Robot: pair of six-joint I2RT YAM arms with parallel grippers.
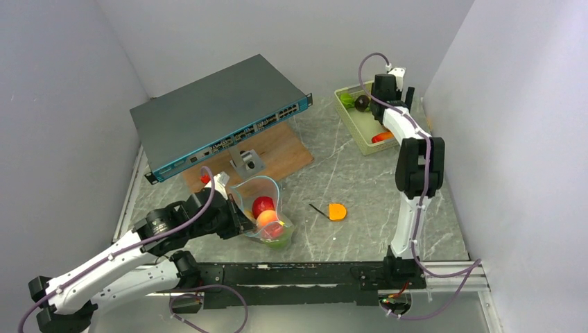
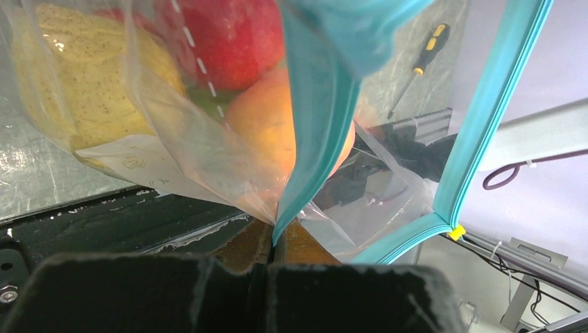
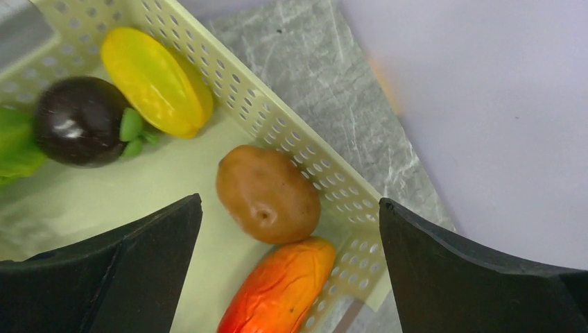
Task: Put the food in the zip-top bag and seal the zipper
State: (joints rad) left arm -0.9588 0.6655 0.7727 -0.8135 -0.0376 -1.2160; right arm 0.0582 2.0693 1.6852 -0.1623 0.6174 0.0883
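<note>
My right gripper is to go down over the brown potato (image 3: 268,194), with one finger between the potato and the basket's lattice side close to it.
The clear zip-top bag (image 1: 269,201) stands open in front of my left gripper (image 1: 239,216), which is shut on its teal zipper strip (image 2: 312,146) at the mouth edge. In the bag are a red apple (image 1: 262,205), a peach (image 1: 267,219) and something green (image 1: 278,241) at the bottom. The left wrist view shows a yellow, brown-speckled potato (image 2: 76,76), the apple (image 2: 229,35), the peach (image 2: 267,121) and a white label (image 2: 139,163). My right gripper (image 3: 289,208) is open and empty, just above a brown potato (image 3: 267,194) and an orange-red fruit (image 3: 281,288).
The pale green lattice basket (image 1: 355,126) at the back right also holds a yellow fruit (image 3: 156,80), a dark purple fruit (image 3: 76,121) and a green leaf (image 3: 14,142). A screwdriver (image 1: 326,211) lies mid-table. A network switch (image 1: 222,118) and a wooden board (image 1: 281,156) sit behind the bag.
</note>
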